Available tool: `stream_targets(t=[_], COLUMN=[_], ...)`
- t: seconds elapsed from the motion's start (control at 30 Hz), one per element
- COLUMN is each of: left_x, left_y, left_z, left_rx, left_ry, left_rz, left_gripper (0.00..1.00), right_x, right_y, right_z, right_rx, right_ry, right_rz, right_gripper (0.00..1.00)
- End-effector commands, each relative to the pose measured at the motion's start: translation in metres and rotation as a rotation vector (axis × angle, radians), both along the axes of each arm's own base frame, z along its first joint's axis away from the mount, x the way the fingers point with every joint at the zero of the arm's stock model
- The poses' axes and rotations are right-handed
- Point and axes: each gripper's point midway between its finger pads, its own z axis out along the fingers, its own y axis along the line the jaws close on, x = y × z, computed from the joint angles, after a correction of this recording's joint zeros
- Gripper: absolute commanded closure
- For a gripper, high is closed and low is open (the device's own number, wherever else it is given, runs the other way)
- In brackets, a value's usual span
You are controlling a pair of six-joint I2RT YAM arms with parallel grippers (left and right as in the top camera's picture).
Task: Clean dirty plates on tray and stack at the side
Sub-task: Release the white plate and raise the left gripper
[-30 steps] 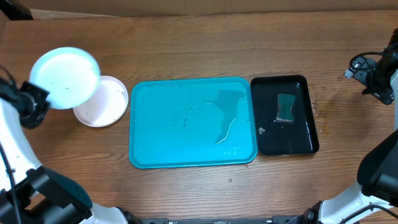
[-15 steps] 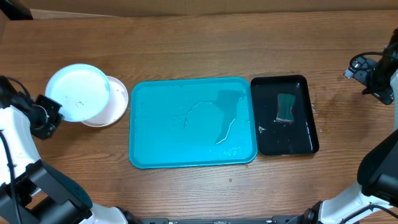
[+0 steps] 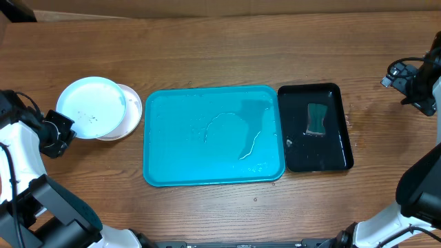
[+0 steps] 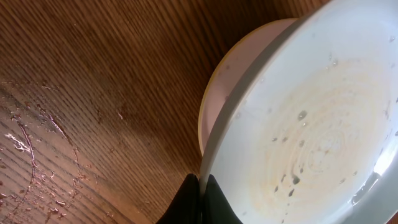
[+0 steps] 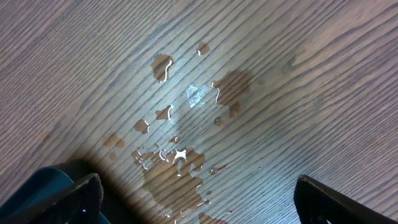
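Next, my left gripper shifts toward the turquoise tray [image 3: 158, 169], then lowers the white plate onto the pale pink plate [image 3: 129, 114].
My left gripper [image 4: 202, 200] is shut on the rim of a white plate [image 3: 90, 107] at the table's left end. That plate [image 4: 311, 124] carries small dark specks and droplets. It overlaps a pale pink plate [image 3: 129, 114] lying on the wood just left of the tray; whether the two touch I cannot tell. The pale pink plate's rim [image 4: 219, 93] shows under the held one. The turquoise tray [image 3: 158, 169] sits mid-table with only a film of water on it. My right gripper [image 5: 199, 205] is open over bare wet wood at the far right.
A glossy black tray [image 3: 337, 155] holding a green sponge [image 3: 317, 119] stands against the turquoise tray's right side. Water droplets [image 5: 180, 155] lie on the wood under the right gripper. The right arm [image 3: 417, 83] hangs near the table's right edge.
The left gripper has brought the white plate down and to the right, level over the pale pink plate. The right arm has not moved.
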Motion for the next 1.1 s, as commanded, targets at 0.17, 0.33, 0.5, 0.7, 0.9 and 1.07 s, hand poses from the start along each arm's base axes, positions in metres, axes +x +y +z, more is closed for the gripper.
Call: stream_targets(t=[0.17, 0.33, 0.5, 0.7, 0.9, 1.07], left_x=[-0.002, 0.002, 0.015, 0.025, 0.022, 0.024], left_y=[0.003, -0.008, -0.02, -0.022, -0.011, -0.011], left_z=[0.0, -0.013, -0.023, -0.02, -0.026, -0.039], left_rx=[0.049, 0.037, 0.06, 0.088, 0.148, 0.131], left_ry=[0.01, 0.017, -0.006, -0.024, 0.019, 0.035], left_rz=[-0.019, -0.032, -0.077, -0.075, -0.034, -0.039], left_gripper=[0.96, 0.96, 0.96, 0.96, 0.96, 0.96], right_x=[0.002, 0.002, 0.002, 0.002, 0.002, 0.002], right_y=[0.0, 0.0, 0.0, 0.0, 0.0, 0.0], right_z=[0.007, 0.007, 0.007, 0.007, 0.007, 0.007], right_rx=[-0.003, -0.003, -0.003, -0.003, -0.003, -0.003], right_ry=[-0.022, -0.022, -0.022, -0.022, -0.022, -0.022], right_rz=[-0.003, -0.003, -0.003, -0.003, -0.003, -0.003], right_gripper=[0.0, 0.0, 0.0, 0.0, 0.0, 0.0])
